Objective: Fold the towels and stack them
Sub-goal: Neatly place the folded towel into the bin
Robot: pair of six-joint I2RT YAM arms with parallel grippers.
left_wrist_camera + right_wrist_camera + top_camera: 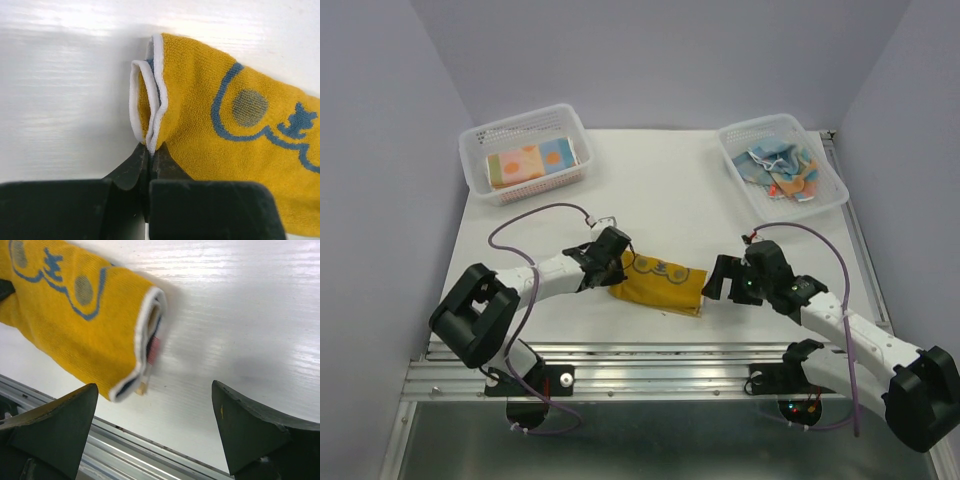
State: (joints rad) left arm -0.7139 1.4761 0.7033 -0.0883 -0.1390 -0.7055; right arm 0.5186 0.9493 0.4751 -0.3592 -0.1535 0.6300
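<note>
I will raise my left gripper, move it outward, then lower the yellow towel [660, 282] onto the folded towels and let it go, because their basket is outward of the gripper.
A mustard yellow towel [660, 282] with blue print and white edging lies folded on the white table near the front edge. My left gripper [616, 270] is shut on its left end; the left wrist view shows the black fingertips [131, 167] pinching the towel's [225, 130] doubled white hem. My right gripper [718, 281] stands open just off the towel's right end. In the right wrist view, the layered end of the towel [75, 325] sits ahead of that gripper [154, 386], nearer the left finger, touching neither. More towels [780, 168] lie crumpled in a basket, and folded towels [528, 163] sit in another.
A white perforated basket [472, 160] stands at the back left, a second one [836, 188] at the back right. The metal rail [620, 358] of the table's front edge runs just below the towel and shows under the right gripper as well [130, 450].
</note>
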